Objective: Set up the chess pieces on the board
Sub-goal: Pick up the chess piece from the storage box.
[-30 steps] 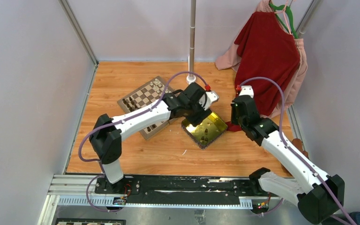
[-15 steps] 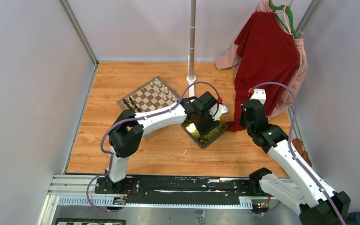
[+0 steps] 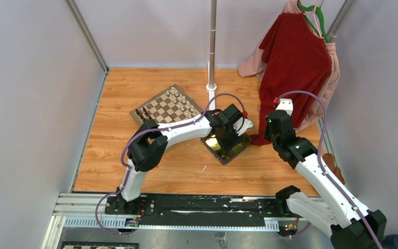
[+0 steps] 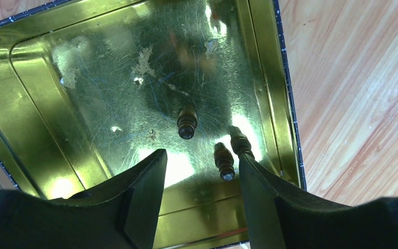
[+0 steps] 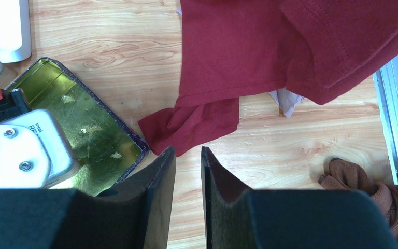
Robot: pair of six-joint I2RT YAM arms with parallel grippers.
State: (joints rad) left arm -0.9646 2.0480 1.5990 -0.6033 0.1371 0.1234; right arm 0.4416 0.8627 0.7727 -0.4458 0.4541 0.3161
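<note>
I should next lower my left gripper a little and move it toward the red garment, onto the lone dark brown piece, because that piece is beyond my open fingers.
In the left wrist view, three dark brown chess pieces lie in the shiny yellow tray. One piece sits just ahead of my left gripper. The jaws are open and hold nothing. A second piece lies between the fingertips, close to the right finger. A third piece touches that finger's tip. The board lies left of the tray, with cream pieces along its far edge and dark pieces at its left corner. My right gripper hangs over bare floor, narrowly open and holding nothing.
A red garment hangs at the back right, and its hem lies on the floor just beyond my right fingertips, beside the tray's corner. A metal pole stands behind the tray. Brown cloth lies by the right wall rail.
My left arm has swung right and come down over the yellow tray, its jaws staying open. My right arm has drawn back to the right, away from the tray.
</note>
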